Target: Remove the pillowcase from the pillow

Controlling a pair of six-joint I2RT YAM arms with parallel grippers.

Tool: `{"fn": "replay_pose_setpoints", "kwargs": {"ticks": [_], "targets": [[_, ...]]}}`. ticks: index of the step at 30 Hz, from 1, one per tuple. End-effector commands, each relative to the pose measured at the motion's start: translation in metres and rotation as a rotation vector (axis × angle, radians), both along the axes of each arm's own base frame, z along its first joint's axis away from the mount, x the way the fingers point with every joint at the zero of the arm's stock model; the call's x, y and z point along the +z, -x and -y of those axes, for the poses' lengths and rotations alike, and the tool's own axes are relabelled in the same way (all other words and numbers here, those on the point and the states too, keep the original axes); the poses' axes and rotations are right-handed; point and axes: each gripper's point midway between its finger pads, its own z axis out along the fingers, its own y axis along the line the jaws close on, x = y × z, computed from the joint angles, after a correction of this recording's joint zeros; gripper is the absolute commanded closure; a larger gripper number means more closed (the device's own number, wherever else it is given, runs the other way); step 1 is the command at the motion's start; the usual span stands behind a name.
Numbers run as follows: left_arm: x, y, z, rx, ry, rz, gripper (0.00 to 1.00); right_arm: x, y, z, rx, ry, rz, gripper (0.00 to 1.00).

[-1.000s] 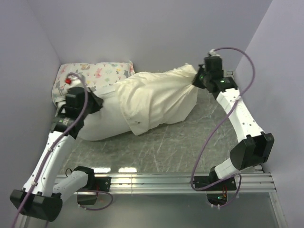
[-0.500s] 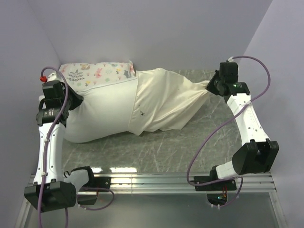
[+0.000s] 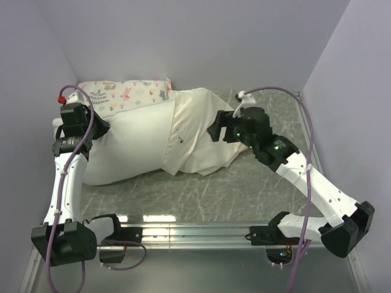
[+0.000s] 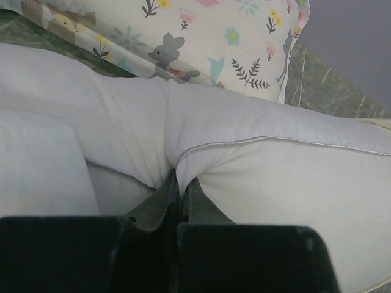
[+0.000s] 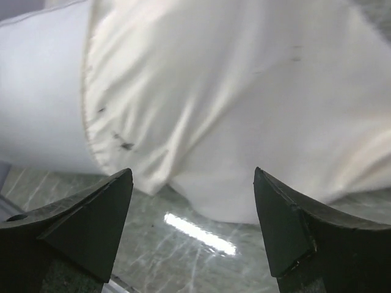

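Note:
I will next move my right gripper left in the top view and down over the slack pillowcase, to fabric beside its hem, where loose cloth can gather.
The white pillow [image 3: 129, 145] lies across the left of the table, its right half still inside the cream pillowcase [image 3: 197, 137]. My left gripper [image 3: 99, 130] is shut on the pillow's bare left end; in the left wrist view a fold of the white pillow [image 4: 263, 177] is pinched between the left gripper's [image 4: 178, 186] fingers. My right gripper [image 3: 213, 129] hovers open over the slack right part of the pillowcase, holding nothing. In the right wrist view the right gripper [image 5: 192, 178] is spread wide above the pillowcase [image 5: 244, 91] hem and table, with the pillow [image 5: 43, 91] at left.
A small floral animal-print pillow [image 3: 122, 94] lies against the back wall behind the white pillow, also in the left wrist view [image 4: 201, 36]. Purple walls close in the marble table [image 3: 201, 189] on three sides. A metal rail [image 3: 201, 232] runs along the near edge.
My right gripper opened and let go of the pillowcase's right end, then swung left and nearer over the fabric. The stretched end slumped onto the table. The left gripper keeps its grip.

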Motion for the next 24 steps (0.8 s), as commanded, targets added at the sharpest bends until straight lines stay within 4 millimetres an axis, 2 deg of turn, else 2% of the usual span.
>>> {"fn": "replay_pose_setpoints", "kwargs": {"ticks": [1,3,4,7,8,10,12,14,15,17,18,20,21,23,24], "targets": [[-0.016,0.004,-0.002,0.007,-0.031,-0.045,1.00,-0.023,0.008,-0.065,0.121,-0.021,0.013,0.13],[-0.018,0.004,-0.002,0.002,-0.036,-0.052,1.00,-0.033,0.012,-0.089,0.139,-0.001,0.002,0.13],[-0.018,0.004,-0.001,0.001,-0.039,-0.052,1.00,-0.055,0.017,-0.108,0.164,0.039,-0.036,0.13],[-0.019,0.005,-0.003,0.003,-0.050,-0.058,1.00,-0.079,0.008,-0.120,0.119,0.058,-0.076,0.13],[-0.019,0.005,-0.003,0.002,-0.055,-0.057,1.00,-0.097,0.004,-0.122,0.099,0.069,-0.106,0.13],[-0.019,0.006,-0.004,0.002,-0.057,-0.056,1.00,-0.119,0.001,-0.126,0.089,0.086,-0.127,0.15],[-0.019,0.006,-0.004,0.003,-0.057,-0.053,1.00,-0.129,-0.001,-0.125,0.075,0.095,-0.139,0.20],[-0.018,0.006,-0.004,0.006,-0.058,-0.050,1.00,-0.134,-0.006,-0.111,0.005,0.118,-0.129,0.46],[-0.018,0.006,-0.004,0.007,-0.060,-0.050,1.00,-0.138,-0.007,-0.102,-0.027,0.131,-0.127,0.77],[-0.014,0.006,-0.006,0.014,-0.064,-0.044,1.00,-0.131,-0.013,-0.082,-0.097,0.142,-0.105,0.94],[-0.013,0.006,-0.006,0.014,-0.064,-0.041,1.00,-0.134,-0.019,-0.066,-0.135,0.151,-0.111,1.00],[-0.006,0.005,-0.007,0.023,-0.069,-0.029,1.00,-0.128,-0.024,-0.041,-0.194,0.156,-0.106,1.00],[-0.005,0.005,-0.008,0.025,-0.070,-0.028,1.00,-0.133,-0.032,-0.017,-0.253,0.167,-0.122,1.00],[0.000,0.005,-0.008,0.028,-0.073,-0.021,1.00,-0.127,-0.035,0.017,-0.341,0.175,-0.125,1.00],[0.000,0.005,-0.008,0.028,-0.073,-0.021,1.00,-0.127,-0.040,0.046,-0.410,0.187,-0.138,1.00]]}}
